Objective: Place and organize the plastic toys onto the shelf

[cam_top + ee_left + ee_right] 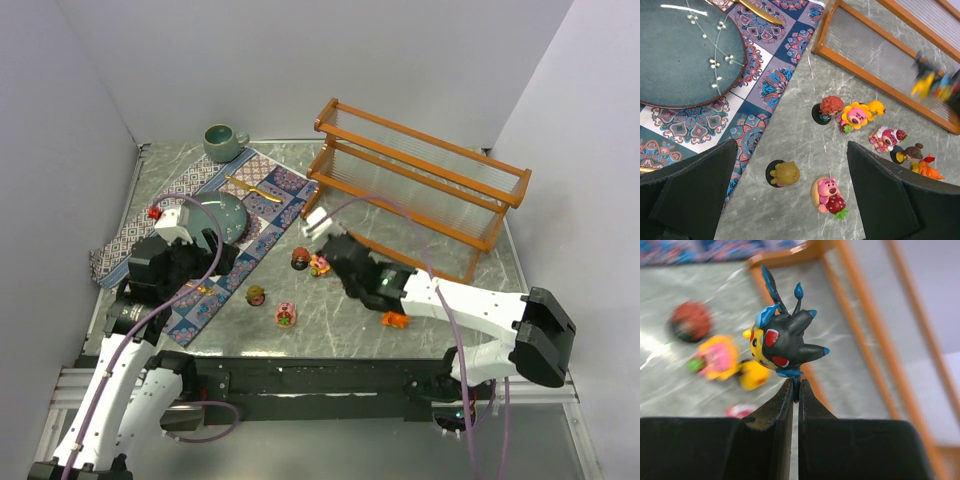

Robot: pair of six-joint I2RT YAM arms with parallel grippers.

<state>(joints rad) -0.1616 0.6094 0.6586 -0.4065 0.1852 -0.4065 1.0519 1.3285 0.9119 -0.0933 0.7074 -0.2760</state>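
Note:
My right gripper carries the spiky toy [782, 340] outward past the front bar and releases it next. Outward of it, the end of the shelf's middle level by the mat [880, 270] stands empty.
My right gripper [799, 386] is shut on a thin blue part of the dark spiky toy [782, 340] and holds it above the table, near the shelf's [860, 330] lower front rail. From above, that gripper [338, 248] is just in front of the shelf [420, 185]. My left gripper [790, 192] hangs open over a brown toy [785, 173] and a pink bear with a strawberry [829, 192], touching neither. Further off lie a red-haired toy [830, 106], a flower-faced toy [855, 116], a yellow one [876, 107], another pink bear [886, 138], a dark-haired figure [910, 152] and an orange one [929, 169].
A patterned cloth mat [255, 200] runs diagonally on the left with a teal plate [228, 215] and a gold utensil [245, 186] on it. A green mug [222, 142] stands at the back left. Grey walls close in on both sides.

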